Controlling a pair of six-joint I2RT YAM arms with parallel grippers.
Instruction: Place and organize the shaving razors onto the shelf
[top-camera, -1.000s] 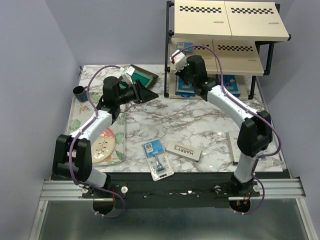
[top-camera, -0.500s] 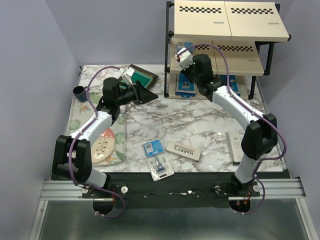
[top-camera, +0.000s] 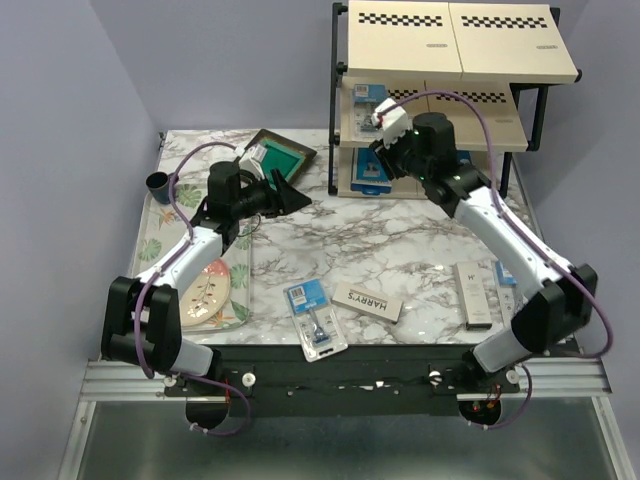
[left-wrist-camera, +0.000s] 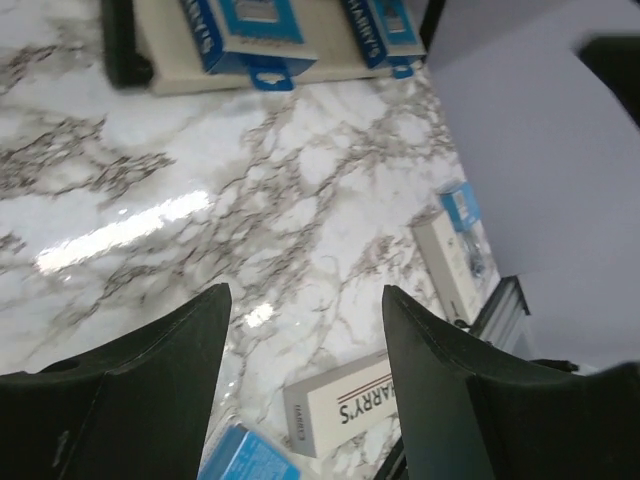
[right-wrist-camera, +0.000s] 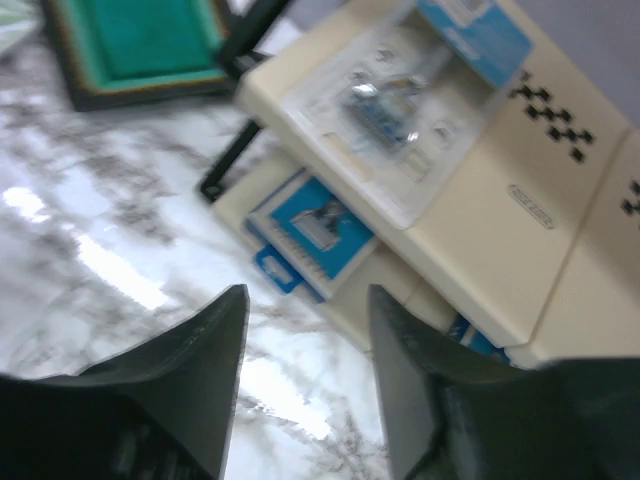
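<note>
My right gripper moves back from the shelf to the blister pack beside the HARRY'S box next and lowers to its clear lower part.
The shelf stands at the back right. One clear blister pack of shaving razors lies on its middle board. Two dark-blue boxes lie on the bottom board. My right gripper hangs open and empty just in front of the shelf, apart from the blister pack. My left gripper hovers open and empty over the marble table. On the table lie a blister pack, a white HARRY'S box, and a second white box beside another blister pack.
A dark frame with a green centre lies at the back, just behind my left gripper. A floral tray runs along the left edge with a dark cup at its far end. Lilac walls close in behind and at both sides.
My right gripper has opened, let go of the blister pack on the middle board and drawn back to the right. My left gripper has opened wider and dropped slightly.
</note>
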